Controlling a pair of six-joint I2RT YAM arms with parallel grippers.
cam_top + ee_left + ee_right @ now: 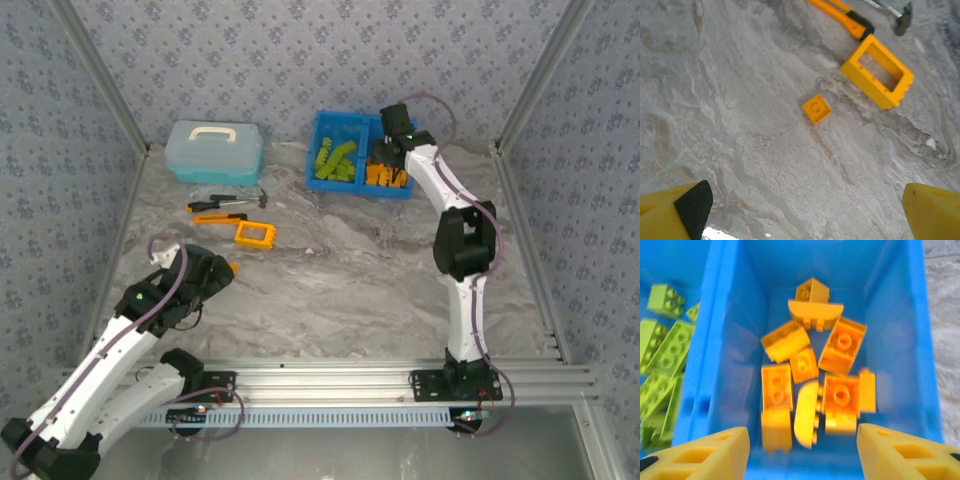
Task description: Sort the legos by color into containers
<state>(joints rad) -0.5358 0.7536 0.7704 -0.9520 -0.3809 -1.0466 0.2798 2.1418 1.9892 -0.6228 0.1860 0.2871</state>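
The small orange brick (233,268) is lying alone on the tabletop, outside the tray's orange section, so my left gripper will go outward and down to it next.
The bright blue tray (360,191) stands at the back of the table. Its left compartment holds lime green bricks (335,160), its right one several orange bricks (812,380). My right gripper (802,455) hangs open over the orange compartment (900,340) with nothing between its fingers; green bricks (662,355) lie beyond the divider. An orange frame piece (877,70) and one small orange brick (816,108) lie on the table. My left gripper (805,215) hovers open and empty just short of the small brick (232,267), with the frame (256,233) farther on.
A pale blue lidded box (215,150) stands at the back left. A black-handled hammer (235,200) and an orange-and-black hand tool (220,216) lie just behind the frame piece. Patterned walls with metal rails close in the marble-look table.
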